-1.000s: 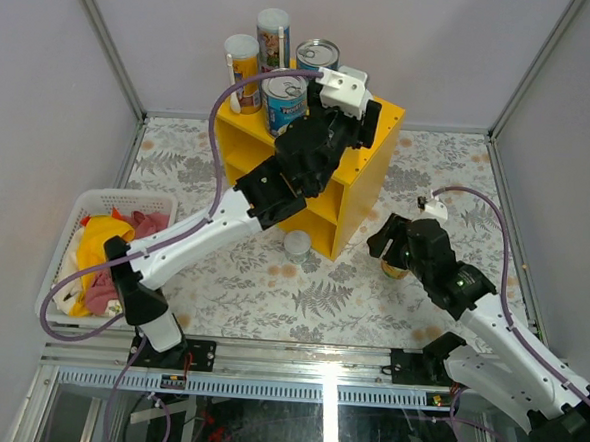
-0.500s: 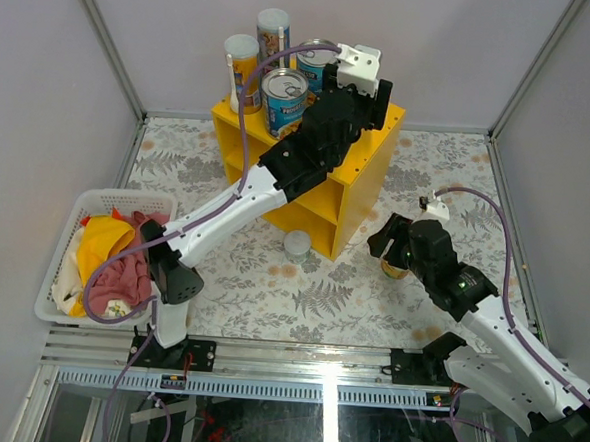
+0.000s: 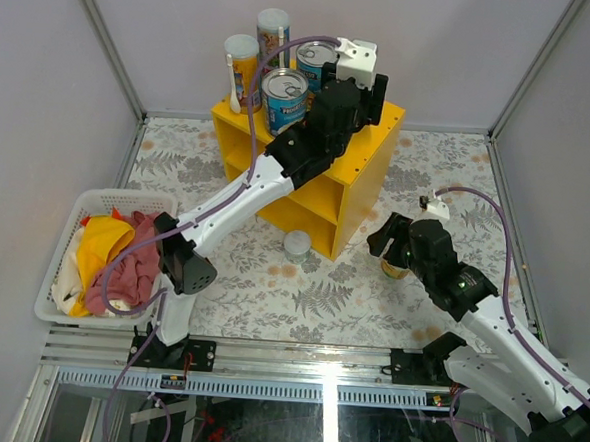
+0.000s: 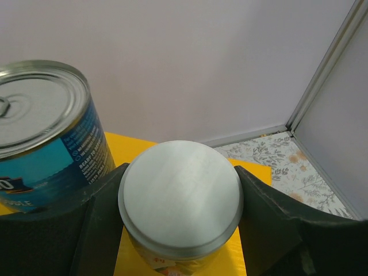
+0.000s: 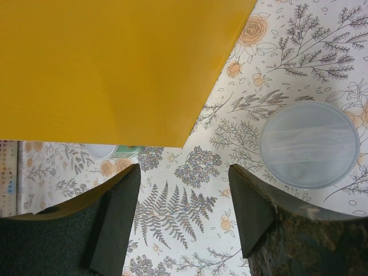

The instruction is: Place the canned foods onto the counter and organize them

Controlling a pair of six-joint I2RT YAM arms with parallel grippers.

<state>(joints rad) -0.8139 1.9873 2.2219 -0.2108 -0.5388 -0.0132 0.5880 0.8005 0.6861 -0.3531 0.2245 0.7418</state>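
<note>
I should next lower my left gripper a little, moving slightly toward the neighbouring blue can, and let go of the short pale-lidded can there, since the counter's top beside it is clear.
The yellow counter stands at the back middle. On its top stand one yellow and one dark-labelled tube, both with white lids, and two blue-labelled steel cans. My left gripper is over the counter's top, shut on a short pale-lidded can, next to a blue can. My right gripper is open and empty, low over the floor mat. A pale-lidded can stands just outside its right finger. Another small can stands in front of the counter.
A white laundry basket with clothes sits at the left. Grey walls with metal posts enclose the floral mat. The counter's side fills the upper left of the right wrist view.
My left arm has stretched further back over the counter's top with the pale-lidded can in its grip. The right arm has not moved.
</note>
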